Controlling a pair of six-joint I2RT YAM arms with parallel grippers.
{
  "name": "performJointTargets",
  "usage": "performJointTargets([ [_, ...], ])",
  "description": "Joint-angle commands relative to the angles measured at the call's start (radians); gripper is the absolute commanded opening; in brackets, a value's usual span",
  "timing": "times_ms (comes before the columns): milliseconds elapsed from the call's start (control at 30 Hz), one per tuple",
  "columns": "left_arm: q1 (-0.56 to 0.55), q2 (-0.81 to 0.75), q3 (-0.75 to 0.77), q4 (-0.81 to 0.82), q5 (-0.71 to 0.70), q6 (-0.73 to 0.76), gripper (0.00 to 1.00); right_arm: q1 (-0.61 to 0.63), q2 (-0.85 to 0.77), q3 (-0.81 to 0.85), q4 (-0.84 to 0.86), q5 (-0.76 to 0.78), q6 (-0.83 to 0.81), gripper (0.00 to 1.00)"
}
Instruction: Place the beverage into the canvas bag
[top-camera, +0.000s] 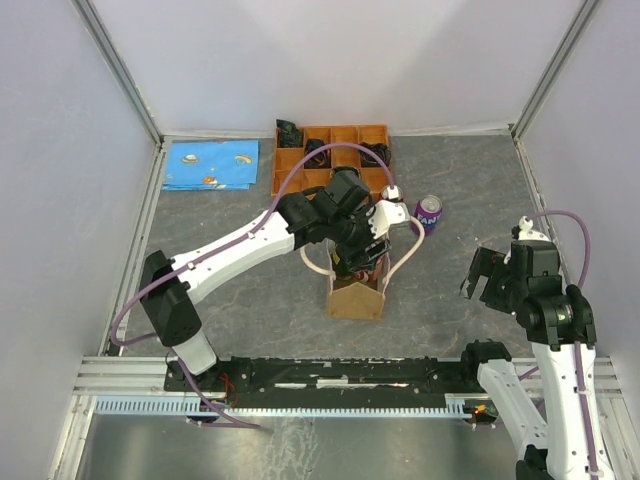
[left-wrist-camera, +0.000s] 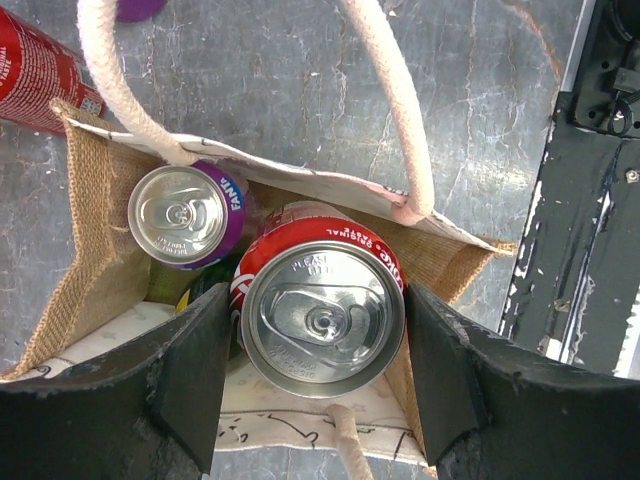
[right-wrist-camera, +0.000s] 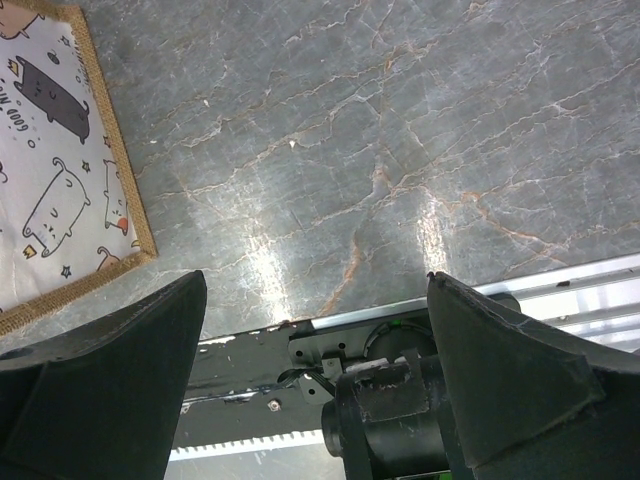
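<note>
I should next lower the red can in my left gripper, still higher than the purple one, into the space beside the purple can below the gripper and release.
The canvas bag (top-camera: 355, 298) stands upright mid-table, tan with cream handles (top-camera: 410, 245). In the left wrist view its open mouth (left-wrist-camera: 95, 270) holds a purple Fanta can (left-wrist-camera: 185, 215). My left gripper (left-wrist-camera: 318, 292) is over the bag (top-camera: 355, 262), shut on a red cola can (left-wrist-camera: 322, 318) that sits upright in the bag's mouth beside the purple can. My right gripper (top-camera: 480, 275) is open and empty to the right of the bag, also in the right wrist view (right-wrist-camera: 315, 280); that view shows the bag's cat-print side (right-wrist-camera: 50, 180).
A second purple can (top-camera: 429, 213) stands on the table right of the bag. Another red can (left-wrist-camera: 35, 70) stands just outside the bag. An orange compartment tray (top-camera: 300, 175) sits at the back and a blue cloth (top-camera: 210, 165) at back left.
</note>
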Motion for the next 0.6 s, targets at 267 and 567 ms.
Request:
performJointTargets([
  [267,-0.017,0.006,-0.083,0.242,-0.035,0.019,0.03,-0.004,0.013,0.006,0.006,0.006,0.007,0.99],
  [567,-0.021,0.054,-0.128,0.320,-0.064,0.001,0.03,-0.005,0.035,0.014,0.010,0.002,0.003,0.99],
])
